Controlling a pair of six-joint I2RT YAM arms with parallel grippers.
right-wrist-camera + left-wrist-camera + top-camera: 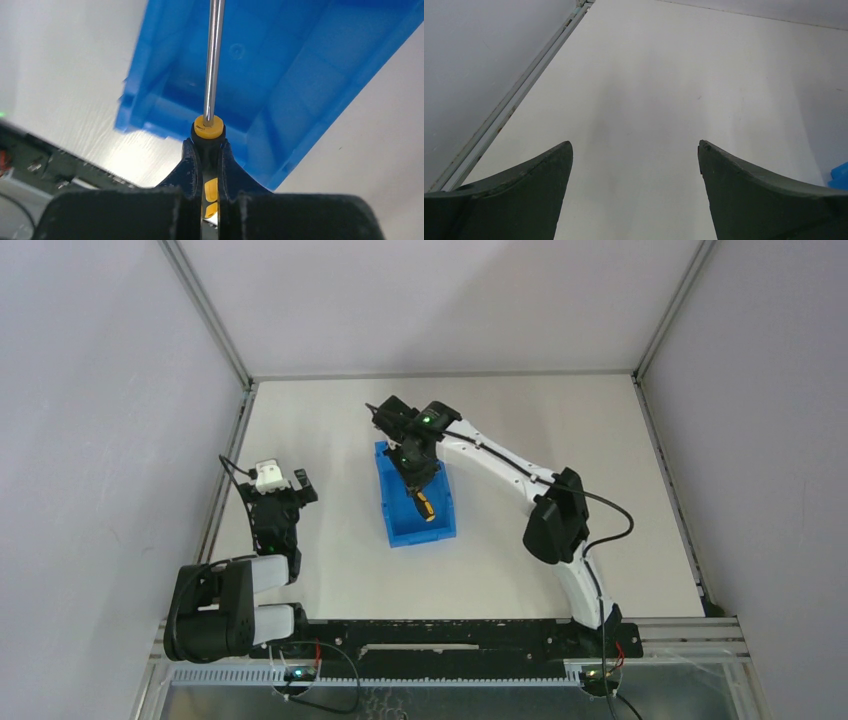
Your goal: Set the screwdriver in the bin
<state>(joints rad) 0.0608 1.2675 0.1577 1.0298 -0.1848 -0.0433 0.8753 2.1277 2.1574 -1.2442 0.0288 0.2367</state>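
Note:
My right gripper needs to go down next toward the bin's empty bottom below it and release the screwdriver [425, 505], because the screwdriver's handle is over the inside of the bin.
The blue bin [420, 537] stands open-topped in the middle of the table. My right gripper [414, 480] is over it, shut on the screwdriver [425, 505], whose yellow and black handle shows above the bin's inside. In the right wrist view my right gripper [207, 146] clamps the black and yellow handle. The screwdriver's [213, 65] metal shaft points ahead over the bin's floor [300, 70]. I cannot tell whether the tip touches the bin. My left gripper [281, 483] is open and empty at the left, apart from the bin, and shows the same in its own view [635, 146].
A metal frame rail [228, 455] runs along the table's left edge beside the left arm. A corner of the bin [840, 175] shows at the right edge of the left wrist view. Grey walls enclose the table on three sides.

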